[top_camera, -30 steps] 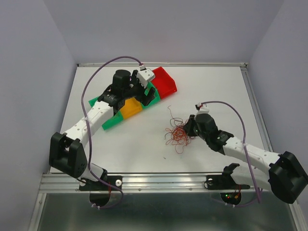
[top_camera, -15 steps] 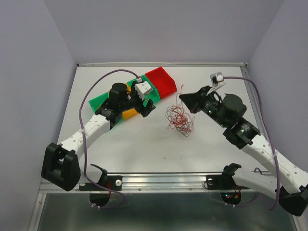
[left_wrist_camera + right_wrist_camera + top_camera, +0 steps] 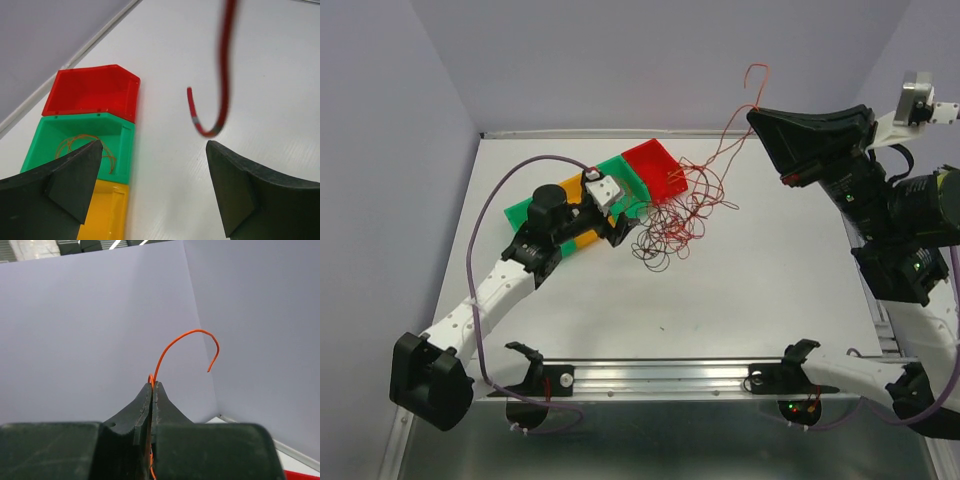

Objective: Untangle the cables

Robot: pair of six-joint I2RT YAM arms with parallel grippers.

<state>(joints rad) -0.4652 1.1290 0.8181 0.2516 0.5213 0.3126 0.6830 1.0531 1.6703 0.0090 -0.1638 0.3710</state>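
Note:
The left gripper moves to the right in the top view next, onto the tangle's dark cables, since its open fingers stand empty just beside them.
A tangle of thin red and dark cables [image 3: 672, 215] hangs stretched over the table beside the red bin. My right gripper [image 3: 755, 115] is raised high at the right and shut on an orange cable [image 3: 172, 350], whose free end curls above the fingertips. Strands run from it down to the tangle. My left gripper [image 3: 625, 222] is open and empty, low over the table at the tangle's left edge. In the left wrist view a red cable end [image 3: 220, 95] hangs between and beyond its fingers [image 3: 75, 175].
A row of bins lies at the back left: red bin [image 3: 658, 165], green bin [image 3: 620, 170] holding a thin orange wire [image 3: 80, 145], yellow bin [image 3: 102, 210], another green bin [image 3: 525, 212]. Lilac arm cables loop over both arms. Walls enclose the table.
My right gripper rose high and to the right, pulling the tangle up and toward the red bin. My left gripper moved a little toward the front, and is now close to the tangle's left edge.

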